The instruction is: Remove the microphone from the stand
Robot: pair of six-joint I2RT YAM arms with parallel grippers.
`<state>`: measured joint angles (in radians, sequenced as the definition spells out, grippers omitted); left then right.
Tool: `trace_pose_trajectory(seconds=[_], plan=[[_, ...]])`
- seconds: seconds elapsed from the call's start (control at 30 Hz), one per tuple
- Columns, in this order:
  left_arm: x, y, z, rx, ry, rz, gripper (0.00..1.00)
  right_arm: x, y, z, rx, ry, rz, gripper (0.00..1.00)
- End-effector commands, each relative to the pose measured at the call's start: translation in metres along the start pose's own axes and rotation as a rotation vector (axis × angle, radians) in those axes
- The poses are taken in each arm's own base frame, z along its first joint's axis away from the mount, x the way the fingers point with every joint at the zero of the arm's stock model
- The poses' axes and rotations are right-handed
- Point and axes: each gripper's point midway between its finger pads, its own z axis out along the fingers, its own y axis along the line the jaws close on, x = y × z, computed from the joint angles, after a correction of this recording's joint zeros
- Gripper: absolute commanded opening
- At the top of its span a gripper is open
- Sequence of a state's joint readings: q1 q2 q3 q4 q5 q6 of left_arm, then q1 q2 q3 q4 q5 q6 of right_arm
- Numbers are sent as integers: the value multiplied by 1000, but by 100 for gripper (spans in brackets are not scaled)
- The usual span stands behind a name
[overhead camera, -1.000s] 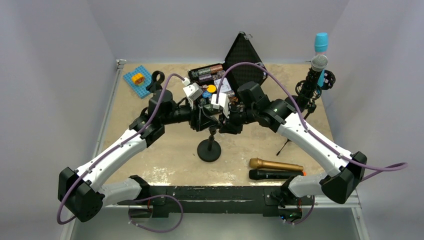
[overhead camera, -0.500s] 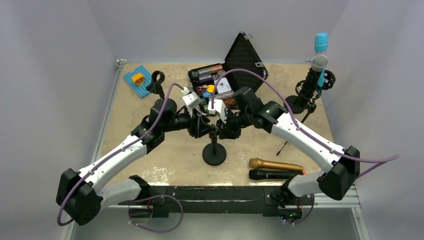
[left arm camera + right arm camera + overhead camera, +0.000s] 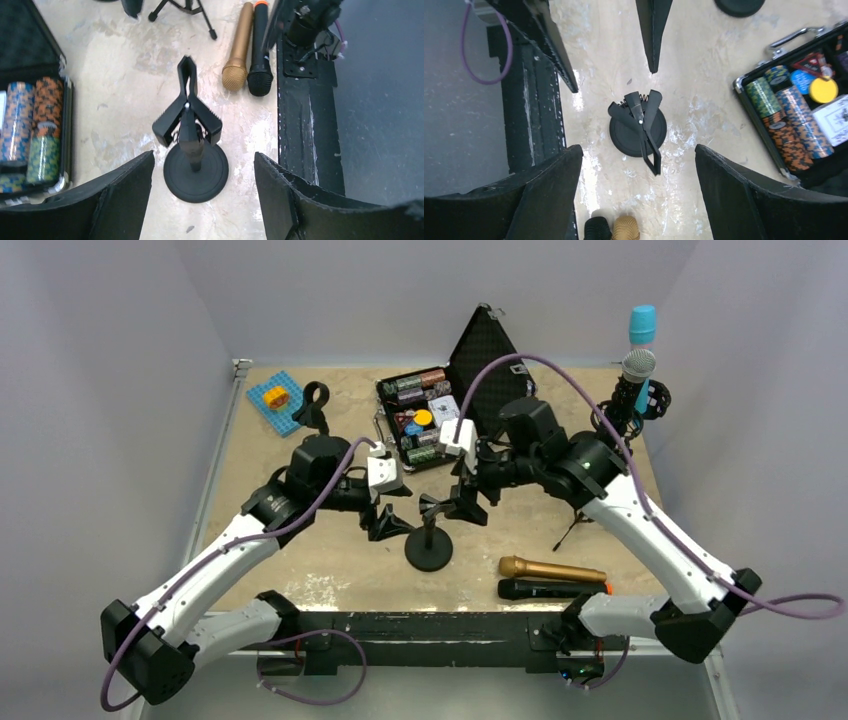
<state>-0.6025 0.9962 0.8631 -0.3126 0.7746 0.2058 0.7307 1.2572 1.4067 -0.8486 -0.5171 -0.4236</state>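
The stand's spring clip [image 3: 432, 506] [image 3: 187, 106] stands to the right in the top view, and my left gripper will move its open fingers there next, around it, so that they frame it.
A short black stand [image 3: 428, 550] with a round base stands mid-table, and its spring clip [image 3: 432, 506] holds nothing. A gold microphone [image 3: 552, 569] and a black microphone [image 3: 552, 589] lie side by side near the front edge, right of the stand. My left gripper [image 3: 388, 522] hangs open just left of the clip. My right gripper [image 3: 468, 508] hangs open just right of it. In the left wrist view the stand [image 3: 195, 172] sits between my open fingers, untouched. The right wrist view shows the clip [image 3: 644, 125] ahead of the open jaws.
An open case of poker chips [image 3: 420, 415] sits behind the stand. At the back right, another stand holds a silver-headed microphone [image 3: 638, 365] with a blue-topped one [image 3: 641, 325] behind. A blue baseplate [image 3: 275, 400] lies at the back left. The black front rail [image 3: 430, 625] edges the table.
Both grippers have opened and drawn back from the stand's clip, the left one down and to the left, the right one to the right. The stand has shifted slightly right.
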Motion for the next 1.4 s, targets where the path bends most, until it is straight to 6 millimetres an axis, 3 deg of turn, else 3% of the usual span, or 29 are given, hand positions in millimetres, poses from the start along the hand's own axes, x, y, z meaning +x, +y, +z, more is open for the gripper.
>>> trace_pose_trajectory(seconds=[0.0, 0.13, 0.27, 0.4, 0.73, 0.83, 1.0, 1.2, 1.37], plan=[[-23, -10, 2, 142, 6, 182, 76, -19, 11, -39, 12, -68, 60, 86], [-43, -8, 20, 162, -8, 170, 74, -18, -1, -64, 108, -110, 142, 85], [-43, -10, 40, 176, 59, 191, 70, -4, -23, -86, 253, -123, 187, 83], [-36, -2, 49, 171, 168, 183, 63, 8, -29, -101, 339, -141, 186, 83], [-12, 1, 64, 214, 346, 134, 42, 30, -28, -111, 387, -182, 274, 81], [-11, 8, 63, 178, 381, 124, 29, 30, -29, -113, 391, -187, 279, 81], [-10, 22, 48, 76, 443, 148, 0, 31, -28, -116, 398, -188, 289, 80], [-7, 39, 16, -52, 527, 200, 0, 31, -29, -116, 400, -189, 296, 80], [-13, 82, -14, -235, 573, 285, 0, 28, -34, -116, 403, -201, 305, 79]])
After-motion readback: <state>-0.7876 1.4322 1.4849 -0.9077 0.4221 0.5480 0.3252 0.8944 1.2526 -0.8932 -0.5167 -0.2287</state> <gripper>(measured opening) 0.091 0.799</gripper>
